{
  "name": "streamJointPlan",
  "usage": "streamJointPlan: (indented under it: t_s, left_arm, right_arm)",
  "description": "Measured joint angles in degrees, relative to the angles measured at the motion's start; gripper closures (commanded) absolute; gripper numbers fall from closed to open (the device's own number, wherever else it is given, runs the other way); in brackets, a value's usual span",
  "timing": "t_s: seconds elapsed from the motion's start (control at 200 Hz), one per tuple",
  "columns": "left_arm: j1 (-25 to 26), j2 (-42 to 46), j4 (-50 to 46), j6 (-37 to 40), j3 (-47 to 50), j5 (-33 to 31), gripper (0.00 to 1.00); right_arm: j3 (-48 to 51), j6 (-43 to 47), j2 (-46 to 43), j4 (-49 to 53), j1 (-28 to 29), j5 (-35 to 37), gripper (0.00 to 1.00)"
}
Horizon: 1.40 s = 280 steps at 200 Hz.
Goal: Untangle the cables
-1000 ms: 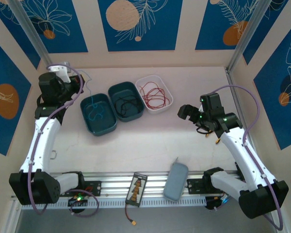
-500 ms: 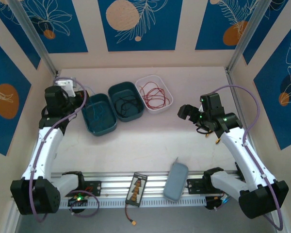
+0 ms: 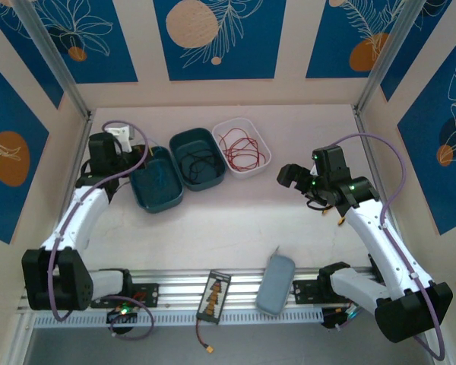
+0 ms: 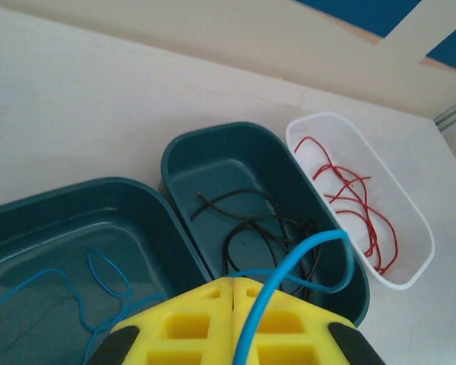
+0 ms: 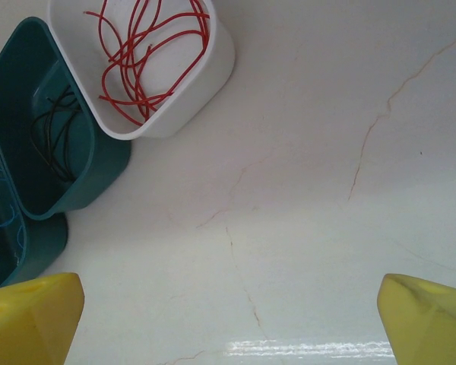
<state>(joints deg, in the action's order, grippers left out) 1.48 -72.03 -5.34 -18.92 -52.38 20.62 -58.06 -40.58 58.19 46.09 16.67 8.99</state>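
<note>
I need to lower my left gripper next into the teal tray of blue wire below it and let go of the held wire there, because its colour matches.
The cables lie sorted in three trays. Red wire (image 3: 242,148) (image 4: 353,201) (image 5: 140,46) fills the white tray (image 3: 260,140). Black wire (image 3: 198,163) (image 4: 255,228) (image 5: 55,134) lies in the middle teal tray (image 3: 178,141). Thin blue wire (image 4: 99,275) rests in the left teal tray (image 3: 161,204). My left gripper (image 3: 139,157) (image 4: 234,284) hangs at that tray's left rim, shut on a blue wire (image 4: 313,249) that loops out over the middle tray. My right gripper (image 3: 289,176) (image 5: 228,319) hovers open over bare table right of the trays, nothing between its fingers (image 5: 32,316).
A grey case (image 3: 274,283) lies on the front rail, beside a small circuit board (image 3: 214,295) and a short wire with a yellow plug (image 3: 210,348). Patterned walls close the table at the back and both sides. Open tabletop (image 3: 228,220) stretches in front of the trays.
My left arm has swung from the back-left corner forward and right to the left teal tray, jaws shut throughout. The right arm has stayed put.
</note>
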Motion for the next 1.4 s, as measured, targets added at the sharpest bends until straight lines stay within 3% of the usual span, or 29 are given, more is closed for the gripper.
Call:
streamJointPlan:
  t_s: [0.325, 0.41, 0.855, 1.121, 1.291, 1.401]
  left_arm:
    - [2.4, -4.0, 0.1, -3.7, 1.3, -4.7, 1.0]
    - [2.4, -4.8, 0.1, -4.8, 1.9, -5.8, 0.92]
    - [2.4, -10.0, 0.2, -8.7, 5.2, -8.9, 0.92]
    - [2.4, -11.4, 0.5, -9.3, 5.2, -10.1, 0.79]
    - [2.4, -12.2, 0.6, -9.6, 5.2, -10.1, 0.78]
    - [2.4, -12.1, 1.0, -9.8, 5.2, -10.1, 0.68]
  right_arm:
    - [0.0, 0.0, 0.2, 0.0, 0.3, 0.0, 0.01]
    - [0.0, 0.0, 0.2, 0.0, 0.4, 0.0, 0.01]
    - [0.0, -0.3, 0.9, -0.4, 1.5, -0.4, 0.01]
    - [0.0, -0.5, 0.9, -0.4, 1.8, -0.4, 0.01]
    - [0.0, -0.5, 0.9, -0.4, 1.8, -0.4, 0.01]
    - [0.0, -0.5, 0.9, -0.4, 1.9, -0.4, 0.01]
